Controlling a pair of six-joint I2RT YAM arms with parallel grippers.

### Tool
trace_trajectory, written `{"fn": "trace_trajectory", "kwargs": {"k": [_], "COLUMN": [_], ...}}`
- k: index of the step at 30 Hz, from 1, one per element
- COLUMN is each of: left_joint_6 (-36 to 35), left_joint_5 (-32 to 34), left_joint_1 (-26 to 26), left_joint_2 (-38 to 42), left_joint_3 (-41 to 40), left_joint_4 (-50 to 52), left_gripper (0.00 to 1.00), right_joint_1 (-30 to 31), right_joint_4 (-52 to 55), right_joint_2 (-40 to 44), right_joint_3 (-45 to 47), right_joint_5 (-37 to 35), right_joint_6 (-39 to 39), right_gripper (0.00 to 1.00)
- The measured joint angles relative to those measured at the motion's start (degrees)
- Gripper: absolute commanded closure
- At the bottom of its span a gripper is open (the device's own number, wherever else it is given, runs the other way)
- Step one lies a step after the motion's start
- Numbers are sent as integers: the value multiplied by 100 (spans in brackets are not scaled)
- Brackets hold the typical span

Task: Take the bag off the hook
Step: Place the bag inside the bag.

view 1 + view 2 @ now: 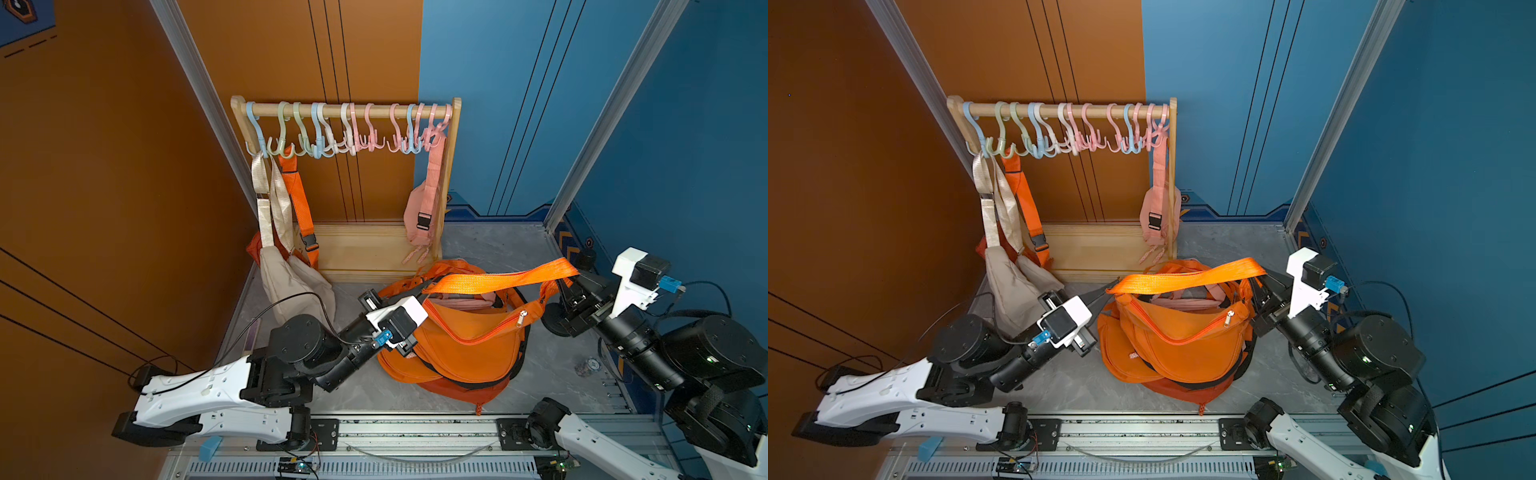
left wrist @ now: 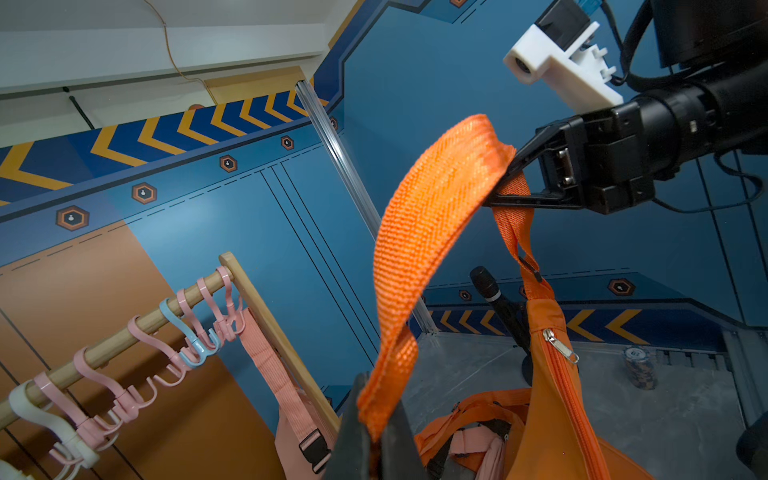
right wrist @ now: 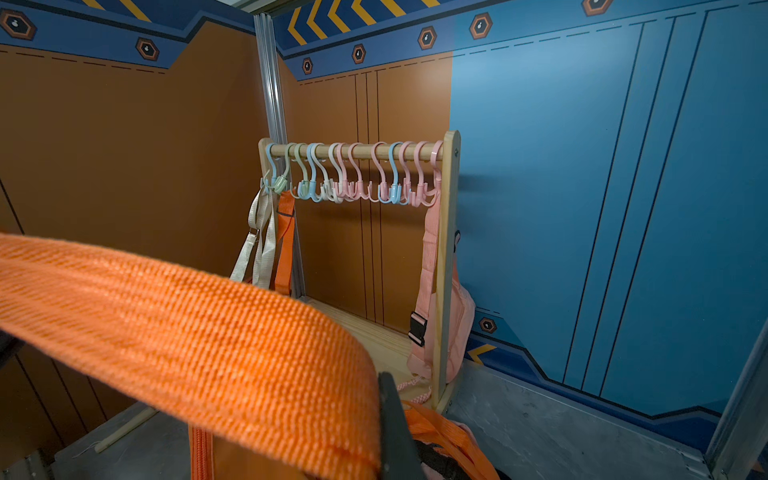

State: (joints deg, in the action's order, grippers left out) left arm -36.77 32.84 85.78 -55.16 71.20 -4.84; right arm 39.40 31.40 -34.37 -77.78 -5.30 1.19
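Observation:
My right gripper next needs to lower the strap's end outward onto the pile of orange bags and release it there, since the strap is clear of the bar's hooks.
An orange bag (image 1: pixel 469 336) (image 1: pixel 1183 332) hangs by its wide orange strap (image 1: pixel 498 278) (image 3: pixel 187 332) in front of the wooden rack, clear of the coloured hooks (image 1: pixel 345 137) on the rail. My left gripper (image 1: pixel 428 289) (image 2: pixel 380 432) is shut on the strap's left end. My right gripper (image 1: pixel 571 282) (image 3: pixel 376 453) is shut on the strap's right end, and it also shows in the left wrist view as the right gripper (image 2: pixel 498 183) pinching the webbing. The bag's body rests on a pile of other orange bags (image 1: pixel 419 365).
A beige bag (image 1: pixel 291 278) and an orange-strapped bag (image 1: pixel 297 191) hang from hooks at the rack's left end, a pink bag (image 1: pixel 419 212) at its right end. A black microphone stand (image 1: pixel 555 322) and a chip stack (image 1: pixel 588 368) sit under the right arm.

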Motion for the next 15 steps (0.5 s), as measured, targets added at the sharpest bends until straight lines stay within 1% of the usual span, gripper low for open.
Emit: {"fn": "trace_trajectory", "kwargs": {"k": [2,4,8,10,15], "left_joint_6": [-7,155,658,1062,2422], "left_joint_5": [236,501,664,575,-96], "left_joint_1": [131,151,-22,-348,-1663], "left_joint_2": [-55,-125,-170,-195,-354], "left_joint_3": [0,0,-116,-205,-660], "left_joint_4": [-2,33,98,221,468], "left_gripper": [100,100,100,100,100], "right_joint_1": [0,0,0,0,0], "right_joint_4": [59,90,168,166,153], "right_joint_2": [146,299,428,420,162], "right_joint_3": [72,240,776,1113,1755], "right_joint_5": [-79,-197,-498,-710,-1388], "right_joint_6": [22,31,61,118,297], "right_gripper": [100,100,100,100,100]}}
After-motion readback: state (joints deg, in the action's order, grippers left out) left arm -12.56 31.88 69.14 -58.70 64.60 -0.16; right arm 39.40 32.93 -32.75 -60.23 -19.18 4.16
